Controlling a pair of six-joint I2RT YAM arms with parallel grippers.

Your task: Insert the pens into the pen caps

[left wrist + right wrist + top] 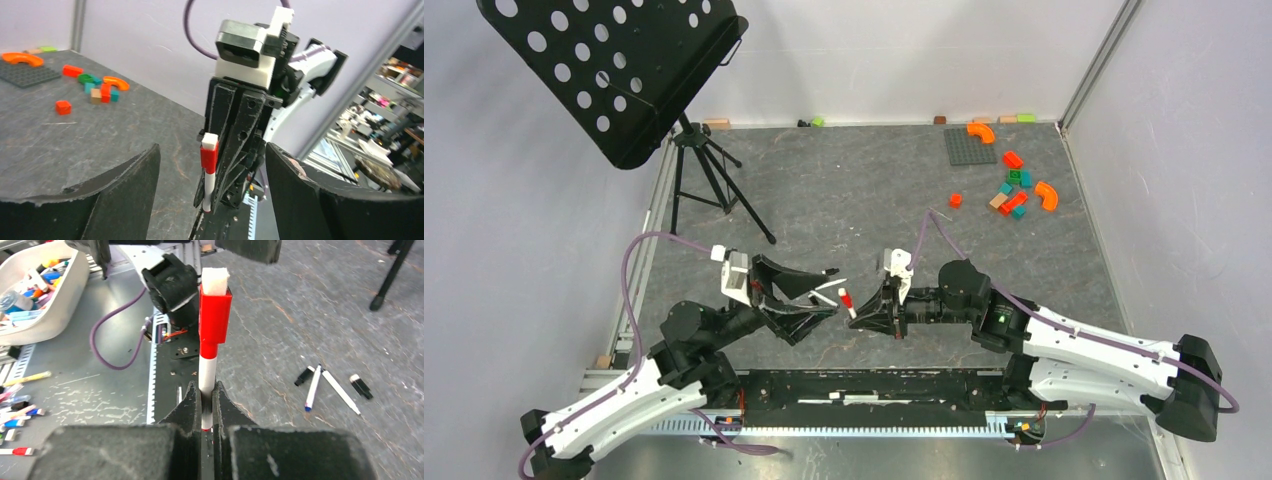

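Note:
The pen has its cap on, so I should next move my right gripper outward, tilt it down and lower it to the bare tabletop in front of the lone red block to let go of the pen.
My right gripper (207, 390) is shut on the white barrel of a pen (207, 370) that stands upright between its fingers. A red pen cap (215, 315) with a white top sits on the pen's upper end. In the left wrist view the same capped pen (209, 170) hangs in front of my left gripper (212, 147), whose fingers (130, 190) stand wide open on either side without touching it. From above, the left gripper (824, 290) and right gripper (869, 305) face each other over the pen (847, 300). Two more white pens (312, 387) and two black pen caps (303, 375) lie on the table.
A black music stand (614, 70) on a tripod (714, 180) fills the back left. Coloured toy blocks (1014, 190) and a grey baseplate (969, 145) lie at the back right. A white bin of markers (40, 290) sits beyond the table's near rail.

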